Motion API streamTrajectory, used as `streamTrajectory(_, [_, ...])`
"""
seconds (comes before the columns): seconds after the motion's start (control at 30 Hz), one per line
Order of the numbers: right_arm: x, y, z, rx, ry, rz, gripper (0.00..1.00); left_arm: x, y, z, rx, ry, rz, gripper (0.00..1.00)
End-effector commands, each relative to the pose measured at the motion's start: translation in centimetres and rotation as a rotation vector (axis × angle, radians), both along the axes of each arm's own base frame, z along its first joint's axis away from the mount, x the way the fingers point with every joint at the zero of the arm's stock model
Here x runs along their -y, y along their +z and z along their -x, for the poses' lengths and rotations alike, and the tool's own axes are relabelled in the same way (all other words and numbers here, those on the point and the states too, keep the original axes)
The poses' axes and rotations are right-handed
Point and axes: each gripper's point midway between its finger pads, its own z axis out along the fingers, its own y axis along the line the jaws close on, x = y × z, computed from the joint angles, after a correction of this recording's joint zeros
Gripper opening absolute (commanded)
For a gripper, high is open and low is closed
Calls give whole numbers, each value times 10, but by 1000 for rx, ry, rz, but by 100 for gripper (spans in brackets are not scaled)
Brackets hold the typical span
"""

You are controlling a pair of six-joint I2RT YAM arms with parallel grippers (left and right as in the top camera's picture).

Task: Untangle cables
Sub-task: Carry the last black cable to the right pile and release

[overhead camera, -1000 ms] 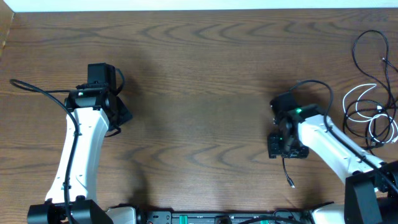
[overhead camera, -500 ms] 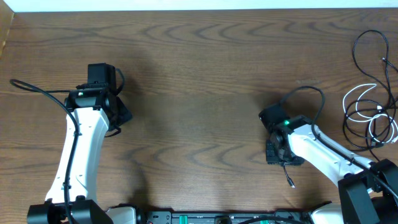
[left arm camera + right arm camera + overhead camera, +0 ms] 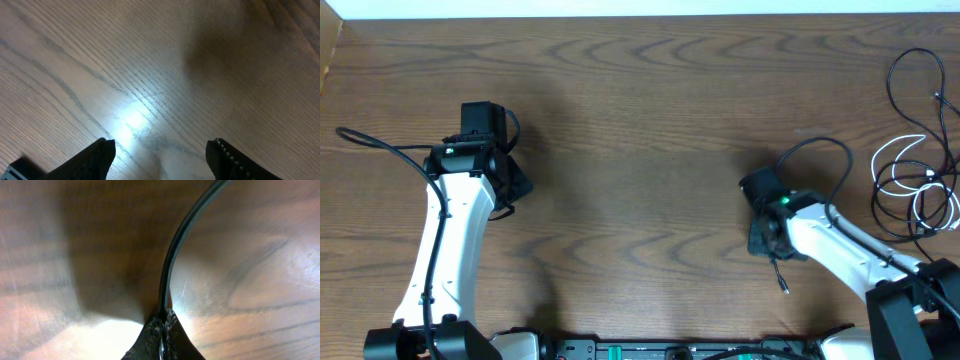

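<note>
I need to swing my right gripper to the right in the overhead view next, over the tangle of cables, to release the thin black cable, because the others lie there.
A tangle of cables lies at the table's right edge: white loops mixed with black cords. One separate thin black cable runs between the jaws of my right gripper, which is shut on it. Its small plug end lies on the wood just below my right gripper. My left gripper hangs open over bare wood, nothing between its fingers. Seen from above, my left gripper stays at the left, far from every cable.
The wooden table stretches between both arms. A thicker black wire arches over my right wrist and belongs to the arm. Another arm wire loops out at the left.
My right gripper has shut on the thin black cable and shifted slightly left. The left arm has not moved.
</note>
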Motion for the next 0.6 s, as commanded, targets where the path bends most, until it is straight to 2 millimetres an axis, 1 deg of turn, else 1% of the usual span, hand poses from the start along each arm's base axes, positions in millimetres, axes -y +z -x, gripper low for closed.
streamTrajectory(0.0, [13,39,-52,160,-67,-8,1,-1,-2,4,-8,11,-1,64])
streamTrajectory(0.03, [20,61,-75,228,-67,-15,1,-1,-2,4,-8,11,-1,64])
streamTrajectory(0.07, [26,75,-89,270,-65,-19,1,-1,-2,4,-8,11,-1,64])
streamTrajectory(0.1, [36,97,-110,334,-74,-20,1,-1,-2,4,-8,11,-1,64])
streamTrajectory(0.13, [45,113,-123,376,-87,-19,1,-1,-2,4,-8,11,-1,64])
streamTrajectory(0.17, [66,143,-144,456,-130,-14,1,-1,-2,4,-8,11,-1,64])
streamTrajectory(0.27, [115,194,-173,616,-256,18,1,-1,-2,4,-8,11,-1,64])
streamTrajectory(0.33, [149,222,-185,714,-326,44,1,-1,-2,4,-8,11,-1,64])
streamTrajectory(0.37, [167,233,-189,763,-356,64,1,-1,-2,4,-7,11,-1,64])
streamTrajectory(0.4, [187,240,-190,800,-396,87,1,-1,-2,4,-7,11,-1,64])
streamTrajectory(0.43, [201,244,-189,819,-429,107,1,-1,-2,3,-7,11,-1,64])
streamTrajectory(0.47, [219,245,-185,829,-472,136,1,-1,-2,3,-6,11,-1,64])
streamTrajectory(0.5, [232,245,-181,834,-510,156,1,-1,-2,3,-6,11,-1,64])
streamTrajectory(0.57, [261,238,-173,823,-582,195,1,-1,-2,4,-7,11,-1,64])
